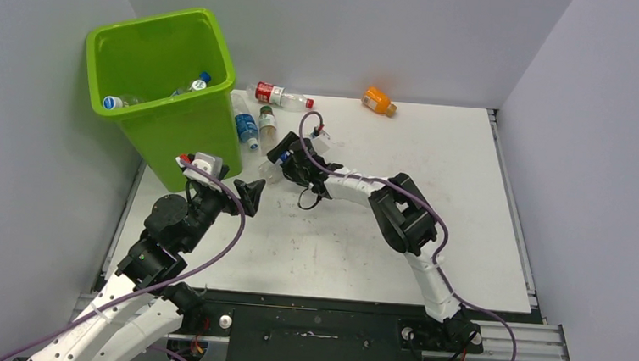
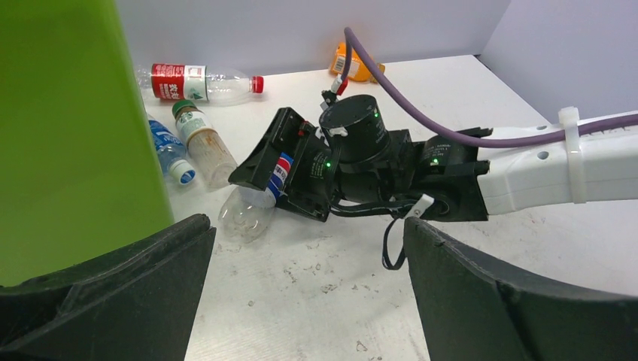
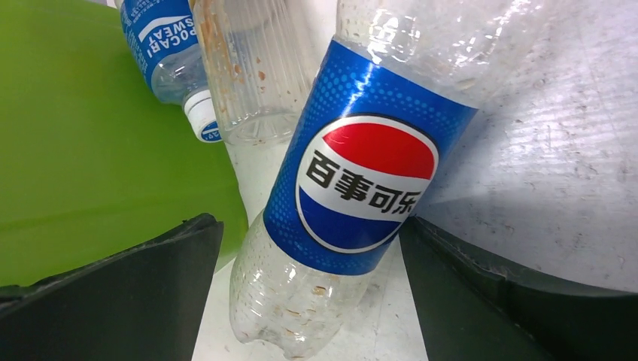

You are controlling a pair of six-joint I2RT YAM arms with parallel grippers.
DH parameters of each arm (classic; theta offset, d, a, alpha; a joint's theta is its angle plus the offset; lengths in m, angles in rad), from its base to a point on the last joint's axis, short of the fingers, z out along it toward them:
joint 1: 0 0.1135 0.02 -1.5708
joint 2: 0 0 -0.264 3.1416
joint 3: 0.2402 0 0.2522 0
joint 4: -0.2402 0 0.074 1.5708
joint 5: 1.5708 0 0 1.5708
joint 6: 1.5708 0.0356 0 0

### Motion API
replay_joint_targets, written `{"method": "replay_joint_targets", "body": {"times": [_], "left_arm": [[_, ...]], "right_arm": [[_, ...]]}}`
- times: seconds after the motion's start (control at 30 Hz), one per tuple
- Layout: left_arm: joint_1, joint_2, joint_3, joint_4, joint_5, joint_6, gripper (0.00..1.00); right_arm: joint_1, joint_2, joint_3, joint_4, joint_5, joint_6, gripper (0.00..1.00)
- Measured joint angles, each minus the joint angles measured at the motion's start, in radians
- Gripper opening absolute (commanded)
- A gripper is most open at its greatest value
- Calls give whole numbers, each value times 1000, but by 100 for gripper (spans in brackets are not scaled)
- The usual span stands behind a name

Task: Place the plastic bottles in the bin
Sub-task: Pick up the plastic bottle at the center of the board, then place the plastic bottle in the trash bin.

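Note:
My right gripper already has the Pepsi bottle between its open fingers, so it needs to close around the end of the label by the bottle's base.
A clear bottle with a blue Pepsi label lies on the table between the fingers of my right gripper. The jaws stand open, with a gap on the left side of the bottle. From above, that gripper is just right of the lime-green bin. My left gripper hovers open and empty over bare table, facing the Pepsi bottle. Other bottles lie behind: a blue-label one, a green-capped one, a red-label one and an orange one.
Two bottles show inside the bin. The bin's wall stands close on the left of the right gripper. Grey walls enclose the table on three sides. The right arm's purple cable loops over its wrist.

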Motion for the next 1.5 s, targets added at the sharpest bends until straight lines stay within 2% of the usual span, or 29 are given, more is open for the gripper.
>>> {"method": "replay_joint_targets", "body": {"times": [0.1, 0.23, 0.3, 0.43, 0.57, 0.73, 0.9, 1.1, 1.27, 1.37, 1.5], "left_arm": [[0, 0, 0, -2, 0, 0, 96], [0, -1, 0, -2, -2, 0, 96], [0, -2, 0, -2, -3, 0, 96], [0, -3, 0, -2, -3, 0, 96], [0, -3, 0, -2, -3, 0, 96], [0, -2, 0, -2, -3, 0, 96], [0, 3, 0, 1, -1, -14, 96], [0, 4, -29, 101, 47, -159, 96], [-1, 101, -26, 241, 238, -326, 96], [-6, 219, -15, 360, 412, -414, 96], [-19, 348, -12, 485, 555, -502, 96]], "right_arm": [[0, 22, 53, -40, 6, 1, 98], [0, 24, 58, -60, 19, -19, 68], [-3, 19, 32, -42, 26, -31, 58], [-12, -35, -81, 24, 19, -39, 43], [-42, -127, -231, 77, 5, -57, 34], [-89, -275, -429, 102, -6, -135, 28], [-112, -534, -719, 112, -18, -291, 27], [-13, -937, -927, 129, -52, -571, 28], [93, -1344, -1042, 166, -126, -783, 27], [93, -1512, -1099, 166, -155, -847, 25], [112, -1643, -1172, 140, -181, -885, 25]]}}
